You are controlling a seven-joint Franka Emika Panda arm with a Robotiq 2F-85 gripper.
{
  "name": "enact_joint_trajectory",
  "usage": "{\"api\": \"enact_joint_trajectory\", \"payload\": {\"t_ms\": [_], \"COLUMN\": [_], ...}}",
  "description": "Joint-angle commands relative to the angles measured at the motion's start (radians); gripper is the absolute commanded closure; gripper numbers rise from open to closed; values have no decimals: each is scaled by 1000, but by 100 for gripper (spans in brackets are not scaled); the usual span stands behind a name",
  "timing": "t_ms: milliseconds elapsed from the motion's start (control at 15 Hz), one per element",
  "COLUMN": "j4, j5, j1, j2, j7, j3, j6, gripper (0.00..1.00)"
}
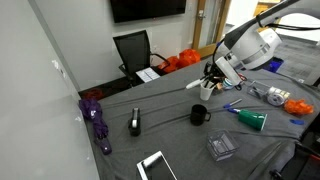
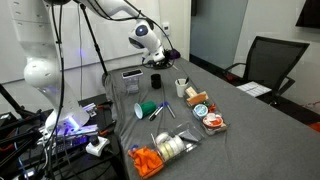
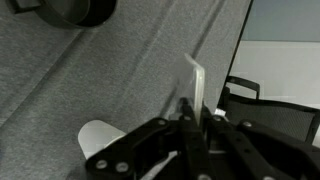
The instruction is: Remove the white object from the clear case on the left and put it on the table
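Note:
My gripper brings the white object down onto bare cloth beside the black mug [image 1: 200, 115] next and opens.
In the wrist view my gripper [image 3: 190, 106] is shut on the white object [image 3: 197, 82], a thin flat piece seen edge-on and standing up between the fingers. I hold it above the grey-clothed table [image 3: 90, 70]. In both exterior views the gripper [image 1: 212, 78] [image 2: 157, 57] hangs over the table's far middle, above and beyond the black mug [image 1: 200, 115] [image 2: 156, 82]. The clear case [image 1: 221, 146] sits on the cloth near the front edge, apart from the gripper; it also shows in an exterior view [image 2: 131, 73].
A white cup [image 1: 207, 88] [image 2: 181, 87] stands close below the gripper. A green cup [image 1: 250, 118], a white-framed dark tablet [image 1: 157, 166], a black stapler-like item [image 1: 136, 122], a purple object [image 1: 97, 120] and a round tin with red [image 2: 212, 122] lie around. An office chair [image 1: 132, 50] stands behind.

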Motion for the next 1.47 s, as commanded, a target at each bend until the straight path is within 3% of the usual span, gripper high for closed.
{"api": "enact_joint_trajectory", "payload": {"t_ms": [0,533,667,1200,1333,1400], "j4": [108,234,242,245,225,211], "j5": [62,97,73,60,39,27], "j1": [-22,-14,-9,-7,-1,1], "j2": [112,286,309,330,315,304], "j7": [-78,-140,-111,-110,-105,-109], "j3": [14,9,3,1,-2,-2], "j6": [-38,-23,-31,-32,-39,-44], "gripper": [98,98,66,10,0,0]}}
